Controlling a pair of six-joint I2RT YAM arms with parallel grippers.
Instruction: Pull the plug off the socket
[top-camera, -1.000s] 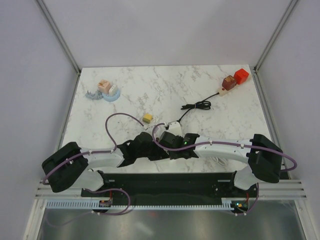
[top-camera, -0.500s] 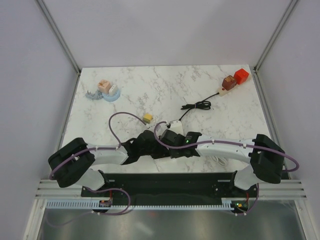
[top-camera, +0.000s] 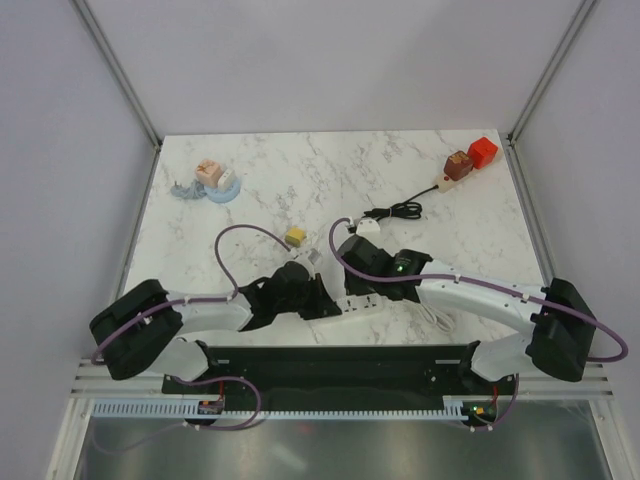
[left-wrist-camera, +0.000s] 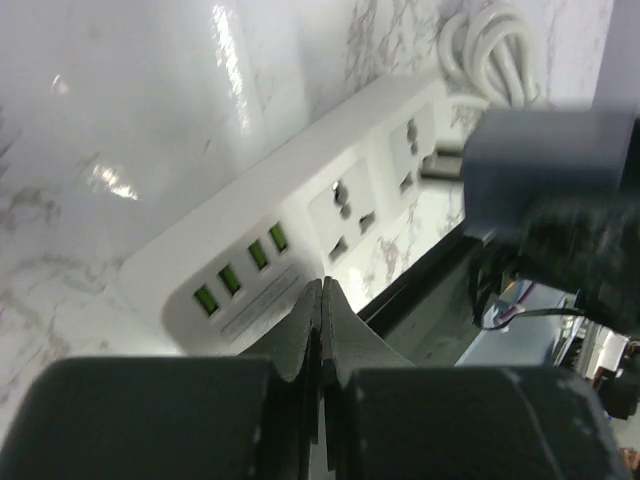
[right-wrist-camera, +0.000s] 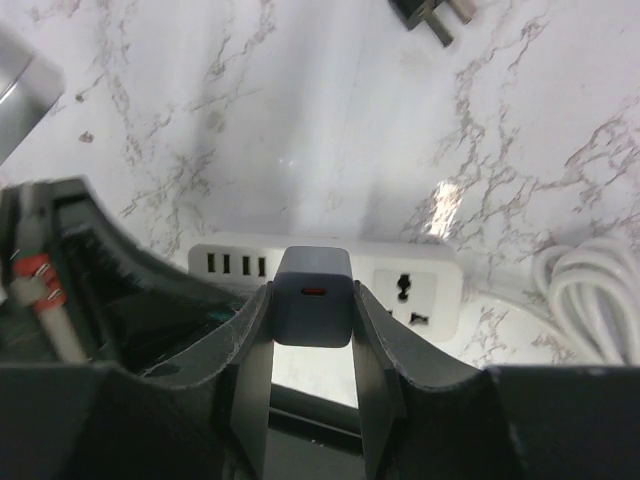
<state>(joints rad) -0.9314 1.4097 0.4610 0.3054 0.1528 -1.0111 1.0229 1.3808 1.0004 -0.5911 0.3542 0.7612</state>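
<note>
My right gripper will next carry the unplugged plug outward, lower it onto clear tabletop by the yellow block and let go, because that spot is outward and below the gripper.
A white power strip (top-camera: 375, 301) lies near the table's front edge; it also shows in the left wrist view (left-wrist-camera: 300, 235) and the right wrist view (right-wrist-camera: 420, 290). My right gripper (top-camera: 357, 258) (right-wrist-camera: 312, 292) is shut on a grey block plug (right-wrist-camera: 312, 300) and holds it above the strip. In the left wrist view the plug (left-wrist-camera: 545, 170) hangs beside the strip with its prongs bare, out of the socket. My left gripper (top-camera: 325, 303) (left-wrist-camera: 322, 290) is shut and empty, its tips down on the strip's USB end.
The strip's white coiled cord (top-camera: 440, 320) lies to its right. A black cable with a plug (top-camera: 395, 211), a yellow block (top-camera: 295, 236), a second strip carrying brown and red plugs (top-camera: 470, 158) and a blue dish with small things (top-camera: 215, 182) sit farther back. A black rail (top-camera: 340, 360) runs along the near edge.
My right gripper has lifted up and away from the strip with the grey plug in it. My left gripper has stayed pressed on the strip.
</note>
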